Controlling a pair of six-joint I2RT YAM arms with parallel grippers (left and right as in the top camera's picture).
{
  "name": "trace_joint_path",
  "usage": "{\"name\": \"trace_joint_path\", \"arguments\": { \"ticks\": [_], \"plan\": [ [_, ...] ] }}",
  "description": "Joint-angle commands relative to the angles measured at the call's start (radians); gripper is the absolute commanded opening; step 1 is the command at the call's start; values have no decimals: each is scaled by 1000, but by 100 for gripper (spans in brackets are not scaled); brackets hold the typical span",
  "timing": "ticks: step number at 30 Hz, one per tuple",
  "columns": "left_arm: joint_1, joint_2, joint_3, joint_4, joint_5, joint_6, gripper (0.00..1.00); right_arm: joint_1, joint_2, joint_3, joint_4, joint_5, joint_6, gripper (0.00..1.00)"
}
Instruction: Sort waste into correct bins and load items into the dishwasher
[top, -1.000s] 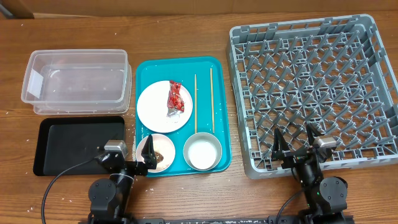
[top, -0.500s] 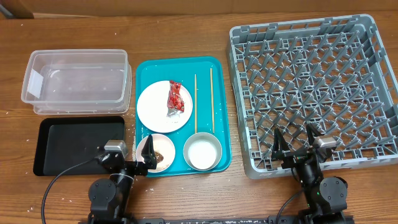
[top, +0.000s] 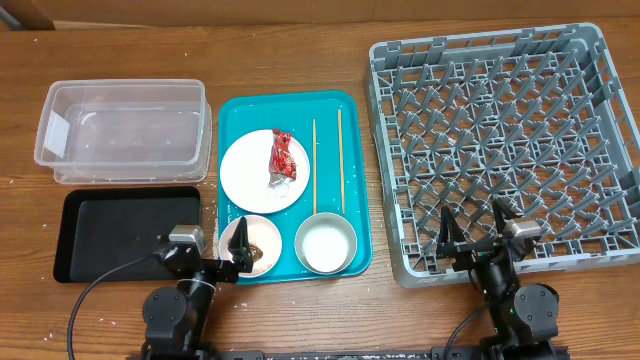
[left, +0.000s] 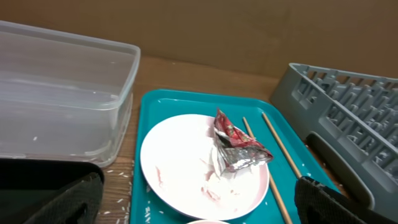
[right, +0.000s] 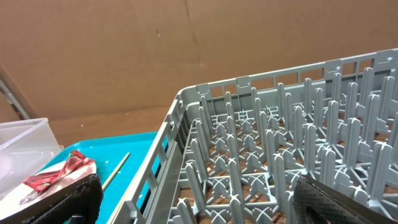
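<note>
I should move my left gripper past the scraps bowl and tip it down onto the small white cup (top: 327, 245), because that cup is to its right in the overhead view.
On the teal tray (top: 240, 115) lie a white plate (top: 250, 172) with a red wrapper (top: 282, 157) on it, two chopsticks (top: 327, 160), a bowl with brown scraps (top: 256, 243) and a white bowl (top: 326, 243). The plate (left: 186, 168) and wrapper (left: 239, 146) also show in the left wrist view. The clear tub (top: 122, 130) and black tray (top: 115, 232) stand at the left, the grey rack (top: 505, 145) at the right. My left gripper (top: 225, 262) is open and empty at the tray's front left corner. My right gripper (top: 478, 238) is open and empty over the rack's front edge.
White bits (left: 124, 180) lie scattered on the wood between the black tray and the teal tray. A brown cardboard wall (right: 124, 56) stands behind the table. The rack's pegs (right: 273, 143) fill the lower right of the right wrist view.
</note>
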Motion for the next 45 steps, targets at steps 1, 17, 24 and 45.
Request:
{"name": "trace_joint_path", "arguments": {
  "ticks": [1, 17, 24, 45],
  "plan": [
    [5, -9, -3, 2, 63, 3, 100, -3, -11, -10, 8, -21, 3, 100],
    [5, 89, 255, 46, 185, -169, 100, -3, 93, 333, -256, -181, 56, 100],
    [5, 499, 677, -357, 297, -134, 100, -3, 470, 763, -638, -182, 56, 100],
    [-494, 1279, 992, -810, 76, -156, 77, -5, 991, 1019, -717, -439, 106, 100]
  ]
}}
